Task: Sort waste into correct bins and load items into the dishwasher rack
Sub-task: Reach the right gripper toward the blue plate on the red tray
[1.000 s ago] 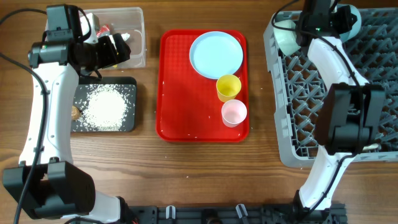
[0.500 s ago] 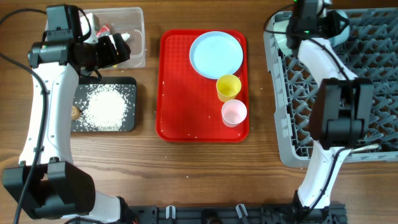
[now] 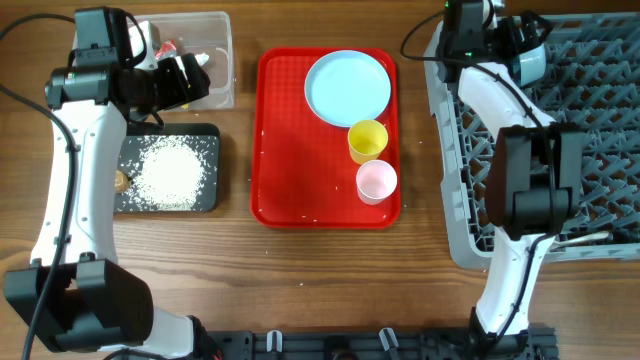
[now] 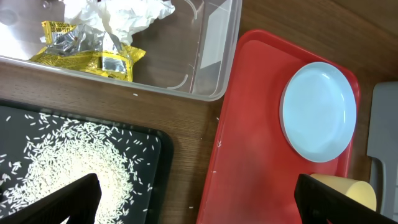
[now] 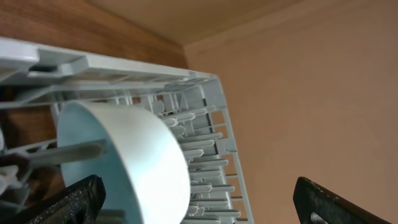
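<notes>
My right gripper crosses left in the overhead view over to the light-blue plate next and lowers onto its rack-side rim [image 3: 387,98], the nearest edge.
My right gripper [image 3: 519,44] hangs open over the back left corner of the grey dishwasher rack [image 3: 560,200]. A light-blue bowl [image 5: 127,155] stands on edge among the pegs, close to a fingertip of my right gripper and free of both pads; it shows as a pale bowl [image 3: 532,63] from above. My left gripper [image 3: 195,78] is open and empty over the near edge of the clear tub [image 4: 214,56], which holds crumpled tissue [image 4: 124,12] and yellow wrappers [image 4: 87,53]. Rice [image 3: 170,172] and a brown bit [image 3: 121,181] lie in the black tray [image 3: 208,200].
A red tray [image 3: 290,150] in the middle carries the light-blue plate [image 3: 347,87], the yellow cup [image 3: 367,140] and the pink cup [image 3: 376,181]. A few rice grains lie on the wood between the black tray and the red tray. My right arm stretches across the rack's left side.
My right gripper has opened and let go of the bowl, which now rests in the rack; its wrist swung left along the rack's back edge. The left arm has not moved.
</notes>
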Motion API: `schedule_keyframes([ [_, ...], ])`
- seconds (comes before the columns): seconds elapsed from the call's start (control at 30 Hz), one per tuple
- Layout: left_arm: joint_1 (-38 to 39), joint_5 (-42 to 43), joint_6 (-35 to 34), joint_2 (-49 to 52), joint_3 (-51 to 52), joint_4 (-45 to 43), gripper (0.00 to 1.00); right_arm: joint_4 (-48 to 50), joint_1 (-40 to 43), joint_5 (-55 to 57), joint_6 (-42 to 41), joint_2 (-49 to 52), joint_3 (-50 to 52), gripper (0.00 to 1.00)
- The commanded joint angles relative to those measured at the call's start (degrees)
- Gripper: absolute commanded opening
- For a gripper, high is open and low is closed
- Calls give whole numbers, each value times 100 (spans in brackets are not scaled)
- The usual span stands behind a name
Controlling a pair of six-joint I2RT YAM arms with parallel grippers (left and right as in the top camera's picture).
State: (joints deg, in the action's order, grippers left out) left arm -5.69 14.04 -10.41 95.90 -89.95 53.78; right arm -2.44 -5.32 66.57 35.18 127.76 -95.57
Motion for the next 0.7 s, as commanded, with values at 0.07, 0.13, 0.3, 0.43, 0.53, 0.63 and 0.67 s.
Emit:
schedule_keyframes([
  [0.07,-7,48,-35,-31,-28,-11,100,1808,-240,798,1375,90,42,100],
  [0.13,-7,48,-35,-31,-28,-11,100,3526,-289,968,2527,85,42,100],
  [0.3,-7,48,-35,-31,-28,-11,100,7842,-450,1255,5049,-92,26,100],
  [0.43,-7,48,-35,-31,-28,-11,100,7104,-743,1447,4579,-284,28,100],
  [0.53,-7,48,-35,-31,-28,-11,100,4242,-1132,813,2946,-284,28,100],
  [0.63,-7,48,-35,-31,-28,-11,100,2050,-1668,-280,1283,-284,28,100],
  [0.67,-7,48,-35,-31,-28,-11,100,1523,-1893,-669,673,-284,28,100],
])
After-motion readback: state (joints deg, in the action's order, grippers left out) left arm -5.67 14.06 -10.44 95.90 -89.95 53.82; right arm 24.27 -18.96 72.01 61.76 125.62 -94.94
